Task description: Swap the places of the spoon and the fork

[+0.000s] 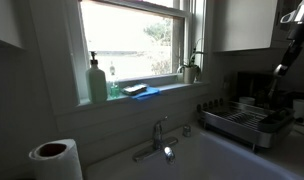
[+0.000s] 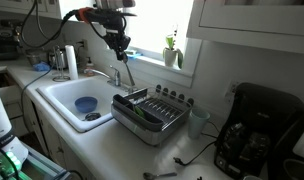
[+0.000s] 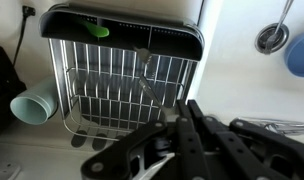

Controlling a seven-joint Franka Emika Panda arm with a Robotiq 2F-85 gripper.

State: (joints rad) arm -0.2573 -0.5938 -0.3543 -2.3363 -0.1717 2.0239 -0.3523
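Observation:
The utensil is still high above the black trough at the rack's edge (image 2: 131, 106) (image 3: 132, 38), so the robot's gripper next needs to go down to it, beside the green item, and let go there.
My gripper (image 2: 120, 45) hangs above the silver dish rack (image 2: 147, 112) beside the sink. It is shut on a thin metal utensil (image 2: 126, 68) that dangles down toward the rack. In the wrist view the fingers (image 3: 187, 108) are closed together, and the utensil (image 3: 147, 75) runs from them out over the rack's wires (image 3: 92, 90). I cannot tell whether it is the spoon or the fork. A second utensil shows clearly. In an exterior view the arm (image 1: 282, 65) stands over the rack (image 1: 247, 122).
The white sink (image 2: 62, 95) holds a blue bowl (image 2: 84, 104). A teal cup (image 3: 32, 105) stands by the rack and a green item (image 3: 97, 30) lies at its rim. There are also a faucet (image 2: 112, 72), a coffee machine (image 2: 257, 135) and a paper towel roll (image 1: 54, 158).

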